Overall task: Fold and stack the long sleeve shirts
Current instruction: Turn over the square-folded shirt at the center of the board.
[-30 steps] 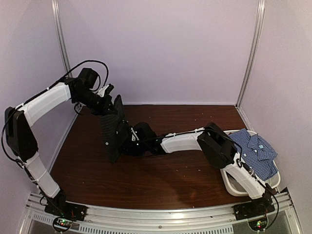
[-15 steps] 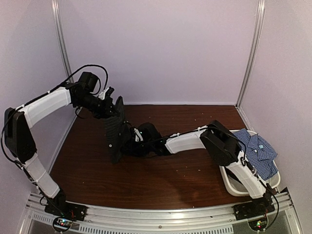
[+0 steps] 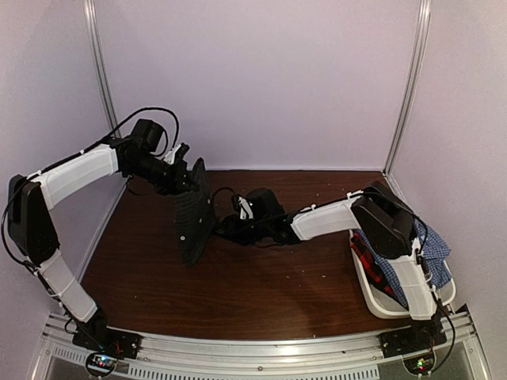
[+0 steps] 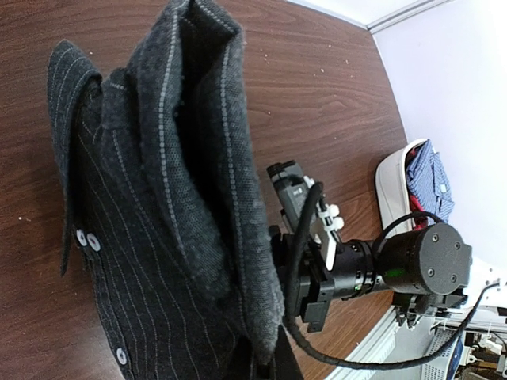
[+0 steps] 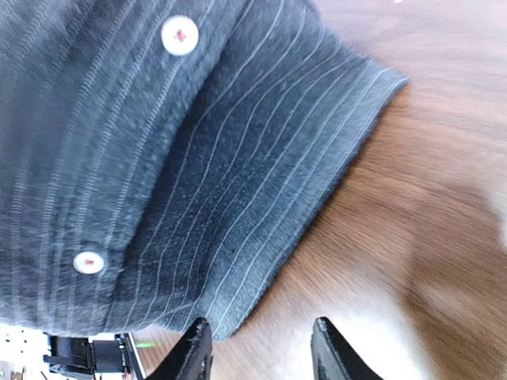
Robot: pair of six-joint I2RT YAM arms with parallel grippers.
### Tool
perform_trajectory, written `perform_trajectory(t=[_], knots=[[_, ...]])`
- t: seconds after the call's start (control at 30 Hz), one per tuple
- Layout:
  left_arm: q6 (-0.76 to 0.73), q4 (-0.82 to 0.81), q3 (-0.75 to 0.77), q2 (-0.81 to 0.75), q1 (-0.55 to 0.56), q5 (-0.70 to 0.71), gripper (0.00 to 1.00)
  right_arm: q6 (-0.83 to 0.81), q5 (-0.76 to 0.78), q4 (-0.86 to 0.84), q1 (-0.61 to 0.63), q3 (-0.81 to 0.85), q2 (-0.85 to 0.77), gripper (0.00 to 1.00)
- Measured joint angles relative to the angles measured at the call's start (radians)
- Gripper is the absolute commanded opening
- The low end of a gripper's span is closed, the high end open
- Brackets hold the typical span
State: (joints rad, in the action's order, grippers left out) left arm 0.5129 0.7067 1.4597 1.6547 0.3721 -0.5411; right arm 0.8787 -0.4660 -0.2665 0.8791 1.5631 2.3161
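Bare wood lies below my left gripper and to its right in the top view. My left gripper will next lower to that side, lay the hanging shirt flat and let go of it.
A black pinstriped long sleeve shirt [image 3: 194, 212] with white buttons hangs upright over the table's left half, its lower end touching the wood. My left gripper [image 3: 184, 169] is shut on its top edge; in the left wrist view the cloth [image 4: 158, 206] bunches down between the jaws [image 4: 275, 362]. My right gripper [image 5: 260, 348] stands open just to the right of the shirt's hem [image 5: 238, 198], with only bare table between its fingers. The blue-check shirt [image 3: 437, 261] and a red one [image 3: 366, 257] lie in the tub.
The white tub [image 3: 396, 305] stands at the table's right front corner, partly under my right arm's elbow [image 3: 386, 215]. Brown wooden table [image 3: 269, 293] is walled by pale panels on three sides. My right wrist [image 4: 412, 265] lies low beside the hanging shirt.
My right gripper has opened, let go of the black shirt and drawn back to the right; its elbow swung over the tub. My left gripper still holds the shirt, shifted slightly right.
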Motion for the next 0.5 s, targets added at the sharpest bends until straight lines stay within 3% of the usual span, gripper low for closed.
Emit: perform_trajectory(t=[0.23,0.4,0.43,0.5], knots=[[0.050,-0.039,-0.023,-0.002,0.079,0.044,0.00,-0.020,0.048,0.023,-0.046,-0.135,-0.162,0.42],[0.144,-0.130,-0.063,0.016,0.223,0.121,0.00,-0.063,0.101,0.066,-0.136,-0.263,-0.375,0.47],[0.161,-0.148,-0.063,0.031,0.251,0.130,0.03,-0.072,0.110,0.072,-0.163,-0.293,-0.425,0.48],[0.204,-0.202,-0.046,0.096,0.323,0.155,0.21,-0.093,0.132,0.086,-0.209,-0.347,-0.510,0.50]])
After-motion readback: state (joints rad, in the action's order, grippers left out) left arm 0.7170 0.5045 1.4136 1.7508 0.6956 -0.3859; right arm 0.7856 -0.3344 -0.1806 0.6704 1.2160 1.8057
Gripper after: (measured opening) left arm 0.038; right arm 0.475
